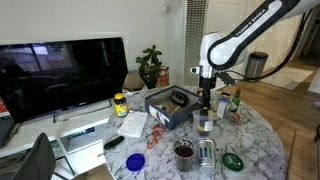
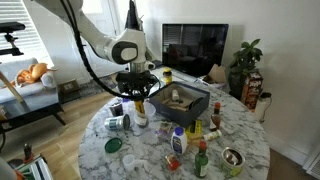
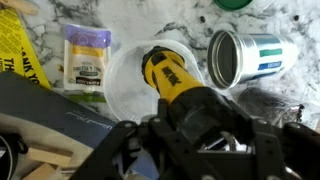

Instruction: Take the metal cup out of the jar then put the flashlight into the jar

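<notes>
My gripper lets go above the clear jar's opening point(image 3: 144, 88) next. Then the flashlight point(image 3: 166, 72) should drop inside, since the flashlight's nose already points down over the jar's open rim.
My gripper point(image 3: 196, 132) is shut on the flashlight point(image 3: 166, 72), which has a yellow and black body. It holds the flashlight nose-down over the mouth of the clear jar point(image 3: 118, 92). The tip is inside the jar, below the rim. The metal cup point(image 3: 243, 56) lies on its side on the marble table just beside the jar, open end towards the camera. In both exterior views the gripper point(image 1: 204, 99) point(image 2: 138, 98) hangs straight above the jar point(image 1: 204, 123) point(image 2: 140, 119). The cup point(image 2: 117, 123) lies close by.
A dark open box point(image 1: 169, 107) point(image 2: 181, 101) stands right behind the jar. A brown cup point(image 1: 184, 152), a green lid point(image 1: 232, 160), a blue lid point(image 1: 135, 160), small bottles point(image 2: 178, 140) and a yellow-labelled bottle point(image 1: 120, 103) crowd the round table. A monitor point(image 1: 60, 70) stands at the back.
</notes>
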Controlling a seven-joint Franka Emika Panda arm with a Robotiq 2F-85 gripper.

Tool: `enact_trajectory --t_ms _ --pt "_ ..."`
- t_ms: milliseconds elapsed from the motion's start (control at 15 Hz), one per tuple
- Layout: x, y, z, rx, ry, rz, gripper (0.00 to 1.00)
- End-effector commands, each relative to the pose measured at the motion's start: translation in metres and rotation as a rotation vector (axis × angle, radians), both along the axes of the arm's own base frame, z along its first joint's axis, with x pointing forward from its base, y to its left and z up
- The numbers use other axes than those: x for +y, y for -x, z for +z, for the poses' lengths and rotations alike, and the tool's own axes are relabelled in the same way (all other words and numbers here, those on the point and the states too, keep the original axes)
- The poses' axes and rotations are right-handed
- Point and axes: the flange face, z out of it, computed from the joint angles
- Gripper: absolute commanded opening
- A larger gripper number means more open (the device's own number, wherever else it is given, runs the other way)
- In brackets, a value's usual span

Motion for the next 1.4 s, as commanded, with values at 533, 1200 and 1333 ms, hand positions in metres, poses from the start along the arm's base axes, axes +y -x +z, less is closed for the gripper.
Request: enact_trajectory --t_ms 533,1200,1333 --pt "-0.001 0.019 -0.02 0.04 -0.056 -0.061 0.98" --pt "-0.049 0.019 0.028 -0.061 -0.101 -0.164 1.0" --pt "-0.066 0.018 0.028 -0.064 -0.139 -0.214 1.0"
